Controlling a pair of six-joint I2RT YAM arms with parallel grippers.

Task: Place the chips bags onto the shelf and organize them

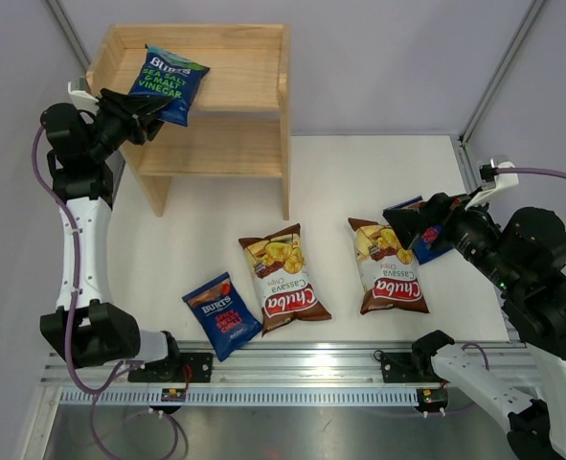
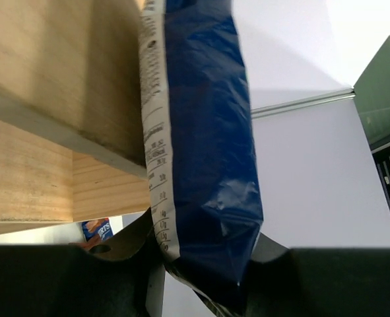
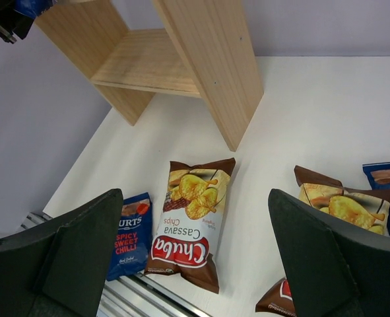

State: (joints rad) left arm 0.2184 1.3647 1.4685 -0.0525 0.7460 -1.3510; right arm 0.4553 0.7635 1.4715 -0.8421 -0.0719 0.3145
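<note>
The blue Burts bag goes outward and to the left in the top view in my left gripper, onto the shelf's top level (image 2: 104,81) next. It overhangs the level's front edge.
My left gripper (image 1: 151,113) is shut on the lower edge of a blue Burts bag with green text (image 1: 169,82), holding it over the top tier of the wooden shelf (image 1: 249,144); the bag fills the left wrist view (image 2: 204,152) between the jaws (image 2: 201,264). My right gripper (image 1: 405,228) is open and empty above the table's right side (image 3: 191,264). On the table lie a red-label Burts bag (image 1: 222,314), two Chuba bags (image 1: 283,278) (image 1: 388,265), and another blue Burts bag (image 1: 428,237) partly under my right gripper.
The shelf's right side panel (image 1: 284,134) stands on the white table (image 1: 359,182). A metal rail (image 1: 292,369) runs along the near edge. Grey walls enclose the table on the left, back and right.
</note>
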